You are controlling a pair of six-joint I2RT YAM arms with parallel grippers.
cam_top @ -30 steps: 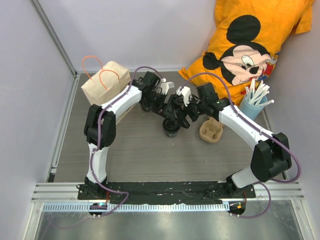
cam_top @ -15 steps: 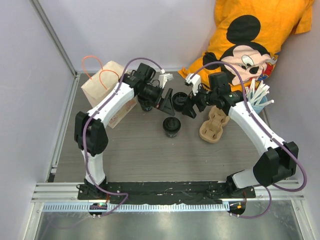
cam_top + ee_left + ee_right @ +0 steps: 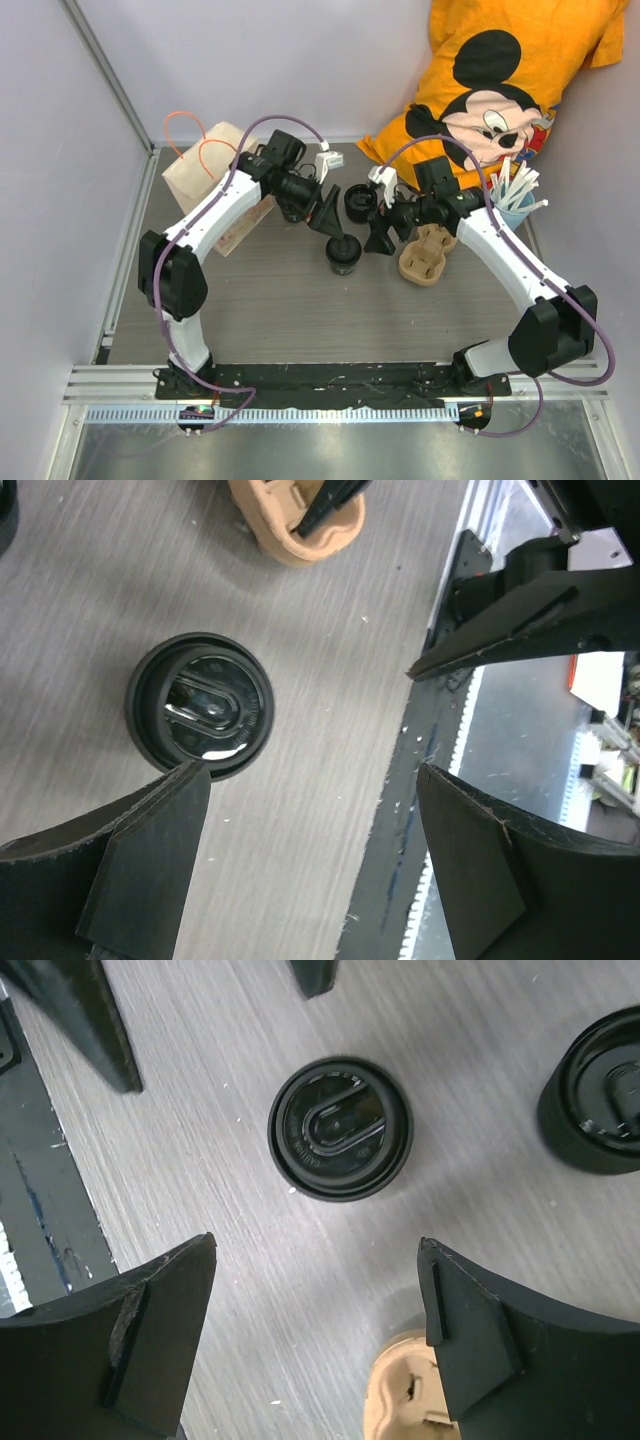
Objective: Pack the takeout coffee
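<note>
I need to lower the fingers of my right gripper next, to the left in the top view, onto the lid's far rim [image 3: 348, 239] [image 3: 398, 1110].
A black takeout cup with its lid on [image 3: 343, 253] stands upright on the grey table; it also shows in the left wrist view [image 3: 200, 705] and the right wrist view [image 3: 340, 1130]. My left gripper [image 3: 332, 220] is open and empty, above and just behind-left of the cup; in its own view [image 3: 312, 775] the cup sits by one fingertip. My right gripper [image 3: 385, 230] is open and empty, right of the cup, between it and the beige carrier [image 3: 422, 258]; its own view shows the jaws [image 3: 315, 1243] wide apart. A second black cup [image 3: 358, 203] stands behind.
A brown paper bag [image 3: 205, 170] with orange handles lies at the back left. A light blue cup of white straws [image 3: 505, 212] stands at the right. An orange Mickey shirt [image 3: 500, 80] lies at the back right. The second cup shows in the right wrist view [image 3: 600, 1100].
Both grippers, crowded over the lidded cup a second ago, pulled back and apart, rising as they went. The cup has stayed in place.
</note>
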